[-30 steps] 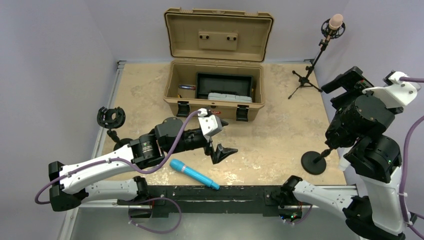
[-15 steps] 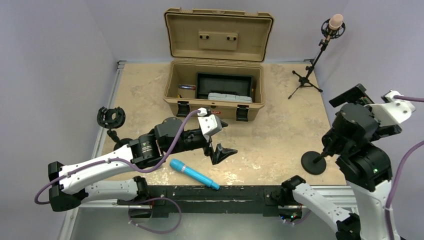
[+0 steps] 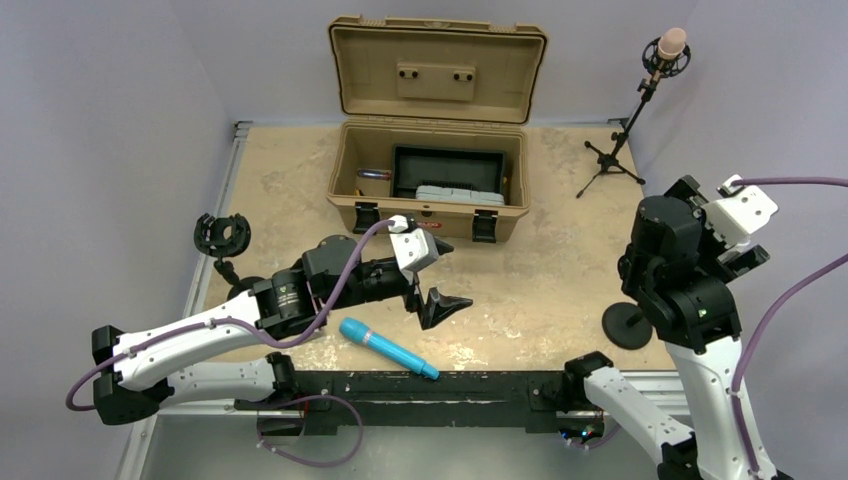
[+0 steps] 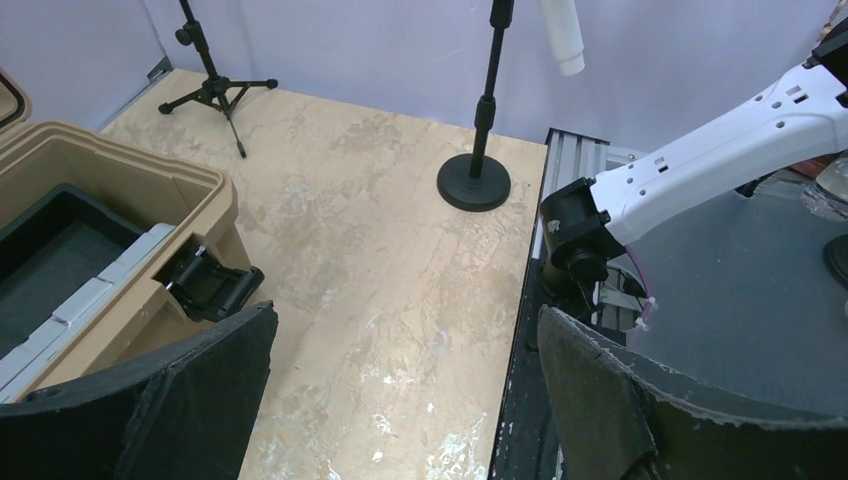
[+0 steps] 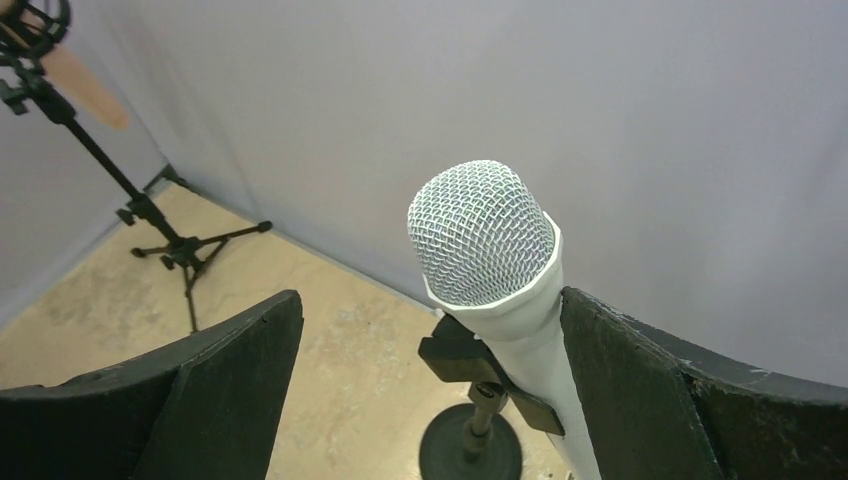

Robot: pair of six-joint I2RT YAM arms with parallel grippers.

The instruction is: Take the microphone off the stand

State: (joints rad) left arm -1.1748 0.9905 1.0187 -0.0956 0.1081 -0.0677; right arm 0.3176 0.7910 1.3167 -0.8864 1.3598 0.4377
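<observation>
Next, the right gripper turns toward the right in the wrist view, then moves closer just below the microphone's mesh head (image 5: pixel 527 325), as the microphone's body sits off-centre between its fingers.
A white microphone (image 5: pixel 490 240) with a silver mesh head sits tilted in a black clip (image 5: pixel 462 362) on a stand with a round black base (image 3: pixel 627 325). My right gripper (image 5: pixel 430 300) is open, its jaws on either side of the microphone just below the head. The right finger (image 5: pixel 640 380) is close to the white body; the left finger is well apart. In the top view my right arm hides the microphone. The microphone's lower end (image 4: pixel 562 35) shows in the left wrist view. My left gripper (image 3: pixel 450 272) is open and empty over the table's middle.
A blue microphone (image 3: pixel 387 348) lies by the near edge. An open tan toolbox (image 3: pixel 430 180) stands at the back. A tripod stand (image 3: pixel 610 160) with a tan-headed microphone (image 3: pixel 670 45) is at the back right. A black clamp stand (image 3: pixel 222 235) is at the left.
My right arm has swung left and lowered over the round-base stand, bringing its open jaws around the white microphone. The left arm has barely moved.
</observation>
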